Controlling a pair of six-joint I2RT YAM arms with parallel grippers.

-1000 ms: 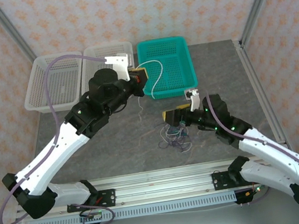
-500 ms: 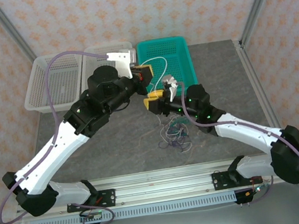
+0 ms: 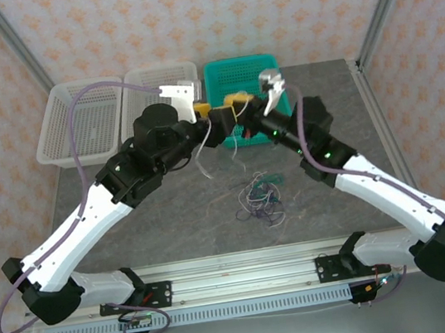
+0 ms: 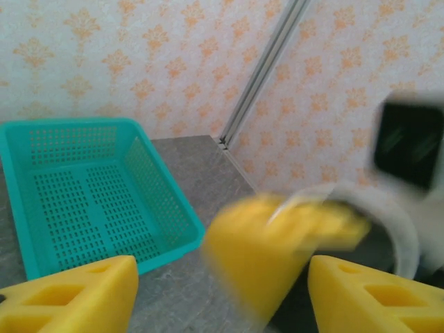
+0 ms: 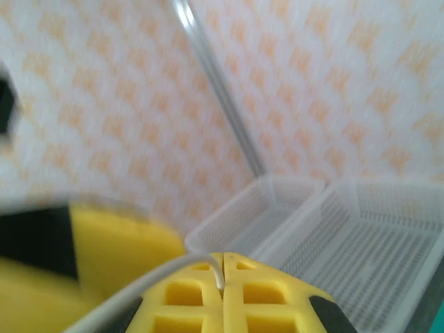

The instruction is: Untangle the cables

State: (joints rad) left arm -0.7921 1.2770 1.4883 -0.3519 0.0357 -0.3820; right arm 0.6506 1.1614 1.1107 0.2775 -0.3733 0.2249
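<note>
I will swing my right gripper away from my left gripper next, turn it downward and lower it over the teal basket to release the cream-white cable. The cable hangs clear of the clump.
A clump of thin purple, green and cream cables [image 3: 260,195] lies on the grey table in front of the arms. One cream-white cable [image 3: 201,161] hangs loose below the two grippers, which meet in front of the teal basket [image 3: 271,71]. My right gripper [image 5: 223,272] is shut on that cream-white cable [image 5: 173,272], whose end sticks out between the yellow fingers. My left gripper [image 4: 222,298] is open, its yellow fingers [image 4: 69,298] far apart. The blurred right gripper [image 4: 277,250] sits between them, with the cable [image 4: 347,201] across it. From above, the left gripper [image 3: 209,120] and right gripper [image 3: 234,102] nearly touch.
Two white mesh baskets [image 3: 86,120] [image 3: 161,79] stand at the back left, beside the teal basket [image 4: 76,187]. In the right wrist view the white baskets [image 5: 361,229] lie beyond the fingers. Metal frame posts [image 3: 386,0] and papered walls bound the table.
My right arm has swung up from the clump on the table to the left gripper in front of the teal basket. The white cable now hangs below both grippers.
</note>
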